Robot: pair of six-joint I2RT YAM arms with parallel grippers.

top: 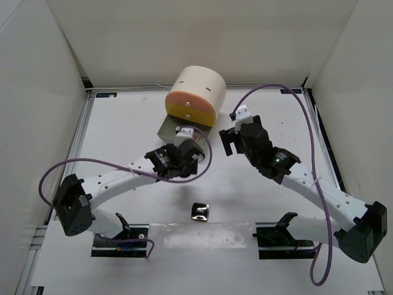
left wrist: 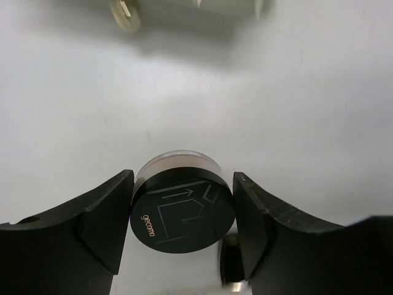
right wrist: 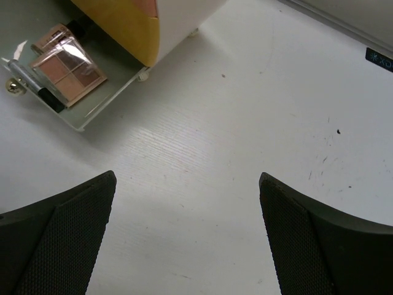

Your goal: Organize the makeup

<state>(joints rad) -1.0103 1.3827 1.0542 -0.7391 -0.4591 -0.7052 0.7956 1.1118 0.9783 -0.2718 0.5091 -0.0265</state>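
My left gripper is holding the black round compact. Next it should move outward over the open drawer [top: 174, 128] and release the compact inside, since that drawer already holds the pink eyeshadow palette.
In the left wrist view a black round compact [left wrist: 182, 212] with a clear base sits between my left gripper's [left wrist: 183, 182] fingers, and both pads press its sides. From above, the left gripper [top: 182, 158] hovers mid-table in front of the drawer and hides that compact. A shiny square compact [top: 200, 212] lies alone near the front. My right gripper [right wrist: 187, 178] stands wide open over bare table, right of the cylinder [top: 231, 139]. An open drawer [right wrist: 104, 104] holds a pink eyeshadow palette [right wrist: 64, 64] and a slim pencil [right wrist: 31, 83].
A large cream cylinder [top: 195, 95] with an orange front stands at the back centre, its bottom drawer [top: 167, 128] pulled out towards the left arm. White walls enclose the table on three sides. A small dark object [left wrist: 230, 265] lies blurred under my left gripper's right finger.
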